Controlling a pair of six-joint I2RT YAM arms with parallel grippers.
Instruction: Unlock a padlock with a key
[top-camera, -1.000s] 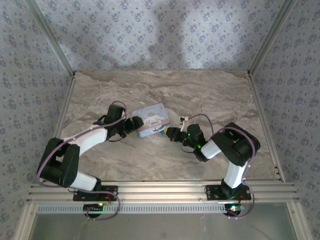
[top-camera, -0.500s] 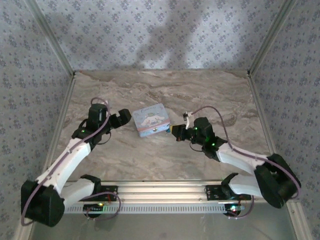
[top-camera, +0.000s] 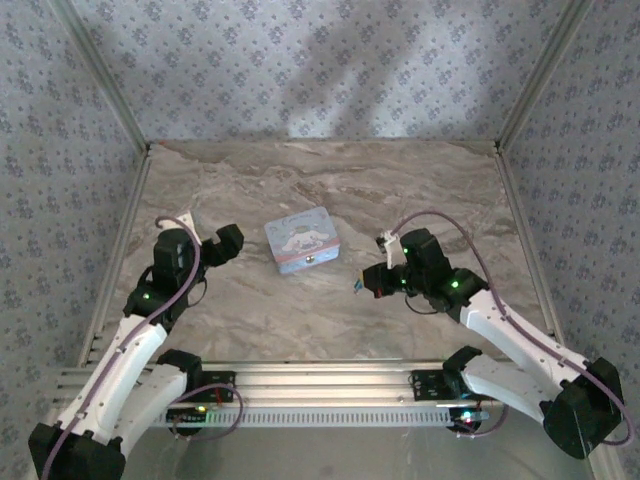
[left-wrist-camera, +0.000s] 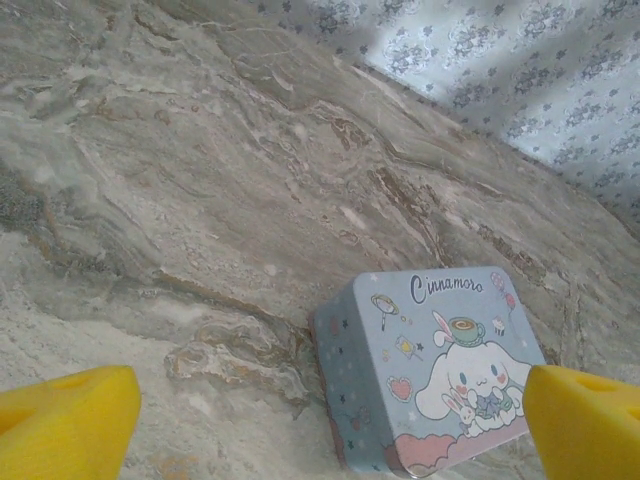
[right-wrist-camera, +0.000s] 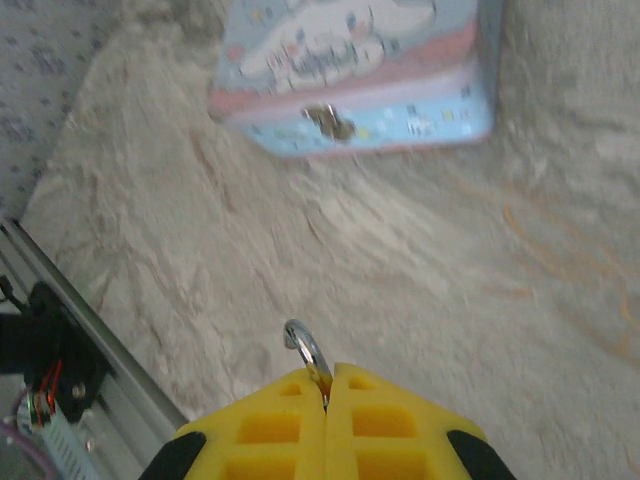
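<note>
The clear marble there is below and back from my right gripper, so the gripper will next move back toward the bar and come down to release the padlock.
My right gripper (top-camera: 365, 282) (right-wrist-camera: 328, 375) is shut on the padlock. Its curved metal shackle (right-wrist-camera: 305, 348) sticks out from between the yellow pads, with one end free, and its body is hidden between them. The gripper hovers over the marble to the right and near side of the pale blue tin. The key is hidden from view. My left gripper (top-camera: 225, 243) (left-wrist-camera: 330, 430) stands wide open to the left of the tin, with nothing between its yellow fingertips (left-wrist-camera: 70, 420).
The pale blue cartoon tin (top-camera: 302, 240) (left-wrist-camera: 430, 370) (right-wrist-camera: 350, 70) lies closed mid-table, its small metal latch (right-wrist-camera: 328, 120) facing the right gripper. Patterned walls enclose the marble table (top-camera: 330, 180) on three sides. An aluminium rail (top-camera: 320, 385) runs along the near edge.
Both arms have drawn back from the tin. The left gripper opened a little wider and moved left. The right gripper moved right and nearer, still shut on the padlock.
</note>
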